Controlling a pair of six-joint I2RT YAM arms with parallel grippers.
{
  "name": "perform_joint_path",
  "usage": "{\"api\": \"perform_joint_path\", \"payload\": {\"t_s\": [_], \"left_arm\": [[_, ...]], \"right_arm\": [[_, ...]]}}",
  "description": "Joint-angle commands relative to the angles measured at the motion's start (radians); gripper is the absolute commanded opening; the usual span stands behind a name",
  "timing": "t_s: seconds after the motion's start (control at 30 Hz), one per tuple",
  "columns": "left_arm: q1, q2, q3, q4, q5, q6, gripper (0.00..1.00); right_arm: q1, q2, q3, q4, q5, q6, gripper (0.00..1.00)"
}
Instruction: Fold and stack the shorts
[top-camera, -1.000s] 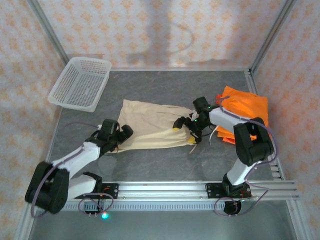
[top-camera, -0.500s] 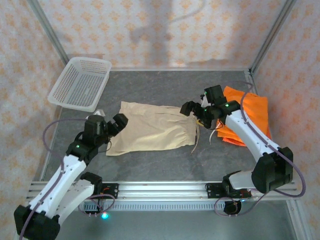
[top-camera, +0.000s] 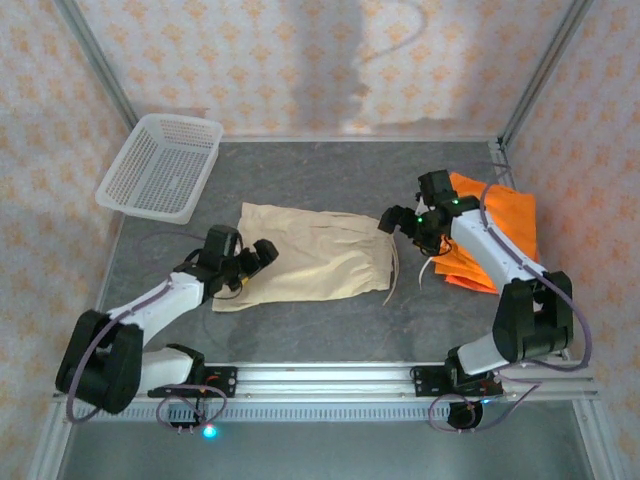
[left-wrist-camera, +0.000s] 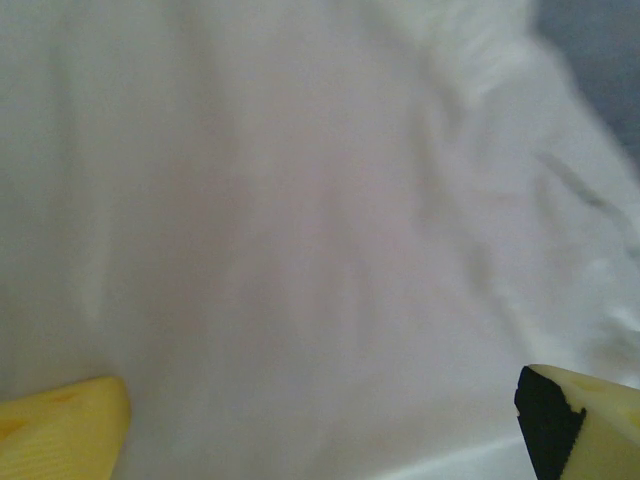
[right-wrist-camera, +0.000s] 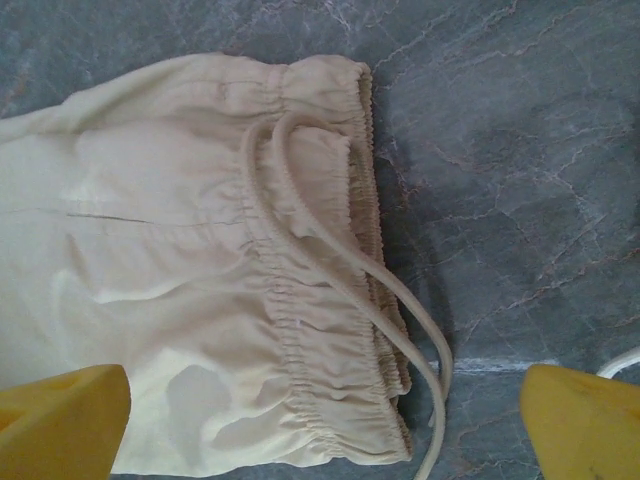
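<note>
The gathered elastic beside the cord bunches into folds that my right gripper's fingers can pinch. I will next bring my right gripper down open onto the middle of the shorts' waistband (top-camera: 383, 250) (right-wrist-camera: 330, 290) there.
The cream-beige shorts (top-camera: 315, 255) lie flat in the middle of the table, waistband to the right, drawstring (top-camera: 392, 272) trailing off. My left gripper (top-camera: 257, 260) is open just over their left end; its wrist view shows pale cloth (left-wrist-camera: 300, 230) between the yellow fingertips (left-wrist-camera: 60, 425). My right gripper (top-camera: 403, 222) hovers open above the waistband (right-wrist-camera: 330, 290), whose cord loop (right-wrist-camera: 400, 300) runs onto the bare tabletop. The orange shorts (top-camera: 495, 228) lie piled at the right, partly under the right arm.
A white mesh basket (top-camera: 160, 165) stands at the back left corner. The grey marbled tabletop (top-camera: 330, 175) is bounded by metal frame posts and patterned walls. An aluminium rail (top-camera: 330, 380) runs along the near edge.
The left gripper dropped and moved right onto the shorts' left end. The right gripper shifted slightly right and back over the waistband. The cream-beige shorts lie as they did half a second ago.
</note>
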Motion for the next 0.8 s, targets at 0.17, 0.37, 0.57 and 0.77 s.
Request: {"api": "perform_joint_path", "payload": {"t_s": [0.17, 0.37, 0.57, 0.77], "left_arm": [[0.006, 0.089, -0.095, 0.094, -0.016, 0.000, 1.00], [0.004, 0.065, -0.127, 0.080, -0.028, 0.003, 1.00], [0.006, 0.031, -0.136, 0.054, -0.045, 0.007, 1.00], [0.005, 0.017, -0.139, 0.040, -0.060, 0.018, 1.00]], "right_arm": [[0.027, 0.097, 0.049, -0.052, 0.004, -0.118, 0.94], [0.085, 0.226, 0.105, -0.069, 0.054, -0.173, 0.80], [0.103, 0.317, 0.125, -0.047, 0.091, -0.159, 0.66], [0.103, 0.387, 0.138, -0.014, 0.069, -0.146, 0.62]]}}
